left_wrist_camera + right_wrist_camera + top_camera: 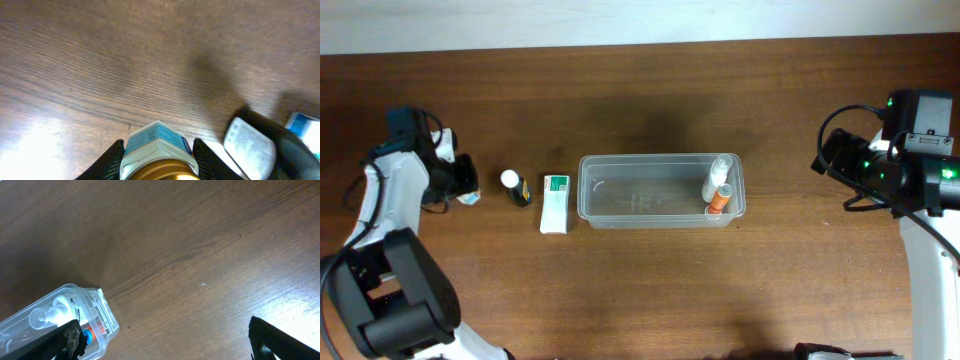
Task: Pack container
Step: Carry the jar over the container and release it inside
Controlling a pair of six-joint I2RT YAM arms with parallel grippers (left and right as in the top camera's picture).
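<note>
My left gripper moves over and down into the container [660, 190] beside the white bottle next to release, as that lies to the gripper's right in the overhead view.
The clear plastic container [660, 190] stands at the table's middle, with a white bottle [717, 177] and an orange bottle [720, 199] at its right end. It also shows in the right wrist view [55, 317]. My left gripper [467, 185] at the far left is shut on a small jar with a blue-and-white label and gold cap [157, 152]. My right gripper [165, 345] is open and empty over bare table, to the right of the container.
A dark bottle with a white cap [515, 186] and a white-and-green flat box [555, 202] lie between my left gripper and the container. In the left wrist view a white printed pack [248, 145] lies to the right of the jaws.
</note>
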